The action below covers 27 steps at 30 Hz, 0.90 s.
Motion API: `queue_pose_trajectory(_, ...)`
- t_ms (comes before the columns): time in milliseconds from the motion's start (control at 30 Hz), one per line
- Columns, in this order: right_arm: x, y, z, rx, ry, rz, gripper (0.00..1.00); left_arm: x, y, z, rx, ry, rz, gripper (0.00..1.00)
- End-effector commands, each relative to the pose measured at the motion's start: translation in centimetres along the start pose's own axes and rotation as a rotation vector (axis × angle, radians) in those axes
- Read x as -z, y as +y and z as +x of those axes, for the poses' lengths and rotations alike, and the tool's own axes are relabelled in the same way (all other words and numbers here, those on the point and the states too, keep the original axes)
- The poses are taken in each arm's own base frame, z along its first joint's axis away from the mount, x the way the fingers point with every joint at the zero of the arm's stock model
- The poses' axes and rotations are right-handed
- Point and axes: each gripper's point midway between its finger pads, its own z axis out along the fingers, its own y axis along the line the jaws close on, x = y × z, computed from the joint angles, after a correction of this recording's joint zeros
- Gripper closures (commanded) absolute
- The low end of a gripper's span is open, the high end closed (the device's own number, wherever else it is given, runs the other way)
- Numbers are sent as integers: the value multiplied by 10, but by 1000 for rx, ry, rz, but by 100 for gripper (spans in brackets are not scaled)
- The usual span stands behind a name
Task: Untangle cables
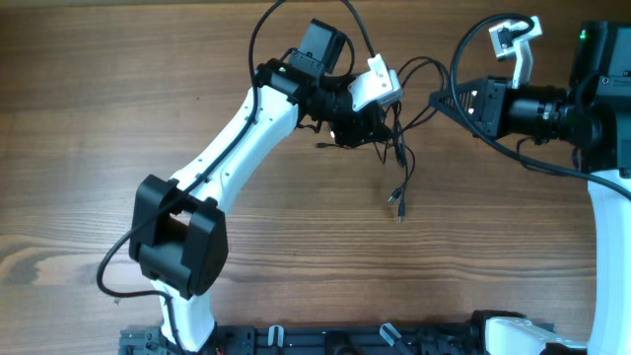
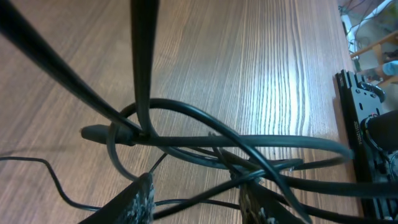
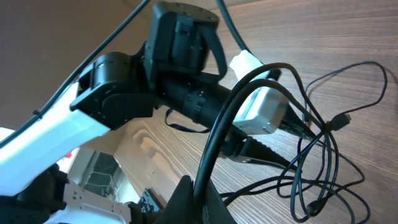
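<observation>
I need to pull my right gripper away from the tangle [image 1: 404, 116] [image 3: 318, 163] and down, then open it to let go, because the dark cable held in its fingers still runs into the tangle.
The cables [image 1: 399, 148] hang as a loose black tangle above the wooden table at top centre, with small plug ends [image 1: 397, 197] trailing toward the front. My left gripper [image 1: 370, 126] is at the tangle's left side. In the left wrist view its fingers [image 2: 142, 198] stand apart, open, and several cables [image 2: 211, 134] cross between and above them, one ending in a plug [image 2: 93, 132]. My right gripper [image 1: 437, 99] sits to the right of the tangle. In the right wrist view the right gripper [image 3: 202, 186] is shut on two cable [image 3: 214, 134] strands that rise in an arc from its jaws.
The left arm's white link [image 1: 237, 148] runs diagonally from the front left. The right arm's body [image 1: 606, 89] stands at the far right. Thicker arm wiring [image 1: 258, 30] loops over the left wrist. A black rail [image 1: 325, 340] lines the front edge.
</observation>
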Motion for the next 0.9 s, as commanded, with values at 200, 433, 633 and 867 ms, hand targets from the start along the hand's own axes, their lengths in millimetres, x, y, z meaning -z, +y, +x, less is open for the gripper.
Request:
queue_pose_trajectory(200,5,11,-3,46,-21,-31,96,-22,18,28,77,74,-18,96)
queue_pose_trajectory(433,13,-47,-5,-43,-45,305,96,45,34,14,127,25,-156,96)
queue_pose_trajectory(633,66,-132,2,-209,-109,885,96,128,36,15,194,-17,-280,96)
queue_pose_trajectory(867,81,-195,17,-345,-43,1178,96,184,33,23,303,-66,-367,96)
